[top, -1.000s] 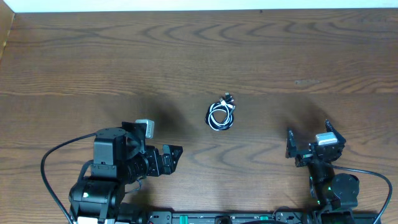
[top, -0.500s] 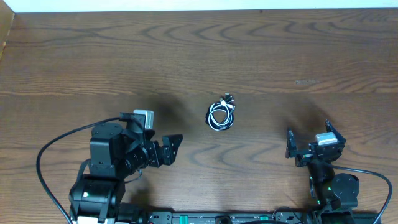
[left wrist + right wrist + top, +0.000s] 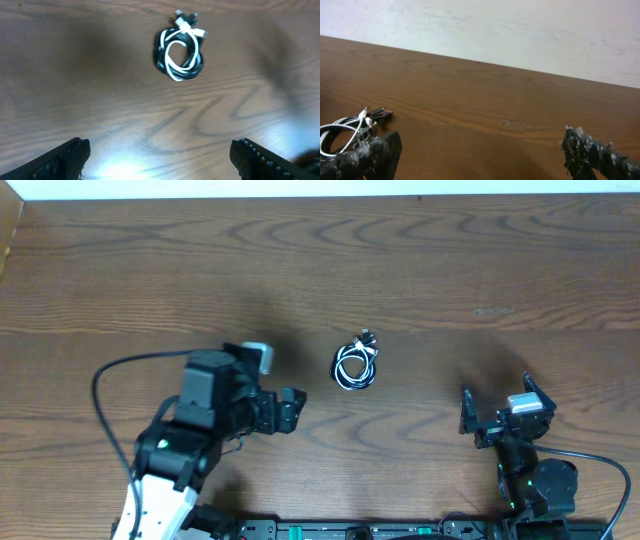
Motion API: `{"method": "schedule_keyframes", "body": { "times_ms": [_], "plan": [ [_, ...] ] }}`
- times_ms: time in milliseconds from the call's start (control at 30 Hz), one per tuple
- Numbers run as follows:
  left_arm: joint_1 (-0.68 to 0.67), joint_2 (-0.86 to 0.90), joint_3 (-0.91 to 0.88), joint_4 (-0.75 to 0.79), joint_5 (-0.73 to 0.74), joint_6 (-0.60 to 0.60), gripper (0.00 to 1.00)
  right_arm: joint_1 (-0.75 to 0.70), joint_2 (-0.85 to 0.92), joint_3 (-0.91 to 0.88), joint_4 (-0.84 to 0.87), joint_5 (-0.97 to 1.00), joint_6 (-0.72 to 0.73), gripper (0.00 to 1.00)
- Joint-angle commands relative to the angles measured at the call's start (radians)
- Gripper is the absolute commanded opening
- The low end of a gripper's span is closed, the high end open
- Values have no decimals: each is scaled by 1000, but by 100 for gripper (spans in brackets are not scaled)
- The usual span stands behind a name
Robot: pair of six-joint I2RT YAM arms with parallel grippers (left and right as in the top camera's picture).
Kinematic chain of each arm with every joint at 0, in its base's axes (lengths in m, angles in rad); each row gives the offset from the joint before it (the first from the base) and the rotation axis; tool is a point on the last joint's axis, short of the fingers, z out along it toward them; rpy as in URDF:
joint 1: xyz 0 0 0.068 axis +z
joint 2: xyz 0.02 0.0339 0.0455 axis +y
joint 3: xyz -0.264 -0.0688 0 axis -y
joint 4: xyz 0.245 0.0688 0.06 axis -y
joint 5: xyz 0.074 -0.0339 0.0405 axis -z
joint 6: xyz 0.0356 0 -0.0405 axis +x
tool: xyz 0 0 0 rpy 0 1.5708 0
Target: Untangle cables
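Observation:
I need to move my left gripper down and away from my base toward the coil, onto its nearest side (image 3: pixel 351 383) (image 3: pixel 179 74).
The white and black cables (image 3: pixel 343 376) lie wound together in one small coil at the table's middle. In the left wrist view the white cord (image 3: pixel 173 76) loops inside the black cord (image 3: pixel 159 51), with the plug ends (image 3: pixel 188 21) at the coil's far side. My left gripper (image 3: pixel 288 409) is open and empty, a short way left and near of the coil; its jaws (image 3: pixel 160 156) stand wide apart below it. My right gripper (image 3: pixel 497 408) is open and empty, well to the right of the coil, which shows at the left edge (image 3: pixel 341 131) of the right wrist view.
The brown wooden table (image 3: pixel 480 270) stretches back to a white wall (image 3: pixel 520 30). The left arm's thick black cable (image 3: pixel 103 385) loops out at the near left.
My left arm has swung right and forward, bringing its open gripper closer to the coil. The coil and the right arm have not moved.

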Motion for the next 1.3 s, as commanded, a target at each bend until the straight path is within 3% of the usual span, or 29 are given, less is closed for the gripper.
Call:
{"method": "schedule_keyframes", "body": {
  "times_ms": [0,200,433,833,933,1033,1267],
  "plan": [
    [-77,61,24,28,-177,5,94,5,-2,-5,-1,4,8,99],
    [-168,196,24,176,-326,6,94,5,-2,-5,0,6,7,99],
    [-174,352,24,381,-327,8,94,5,-2,-5,0,0,8,99],
    [-174,598,24,555,-183,5,89,5,53,-5,-2,5,256,99],
    [-175,641,24,582,-141,5,78,5,117,-5,-1,4,306,99],
    [-174,672,24,602,-105,5,76,5,174,-4,0,4,360,99],
    [-182,727,24,643,-95,-42,76,5,253,33,3,-57,376,99]
  ]
}}
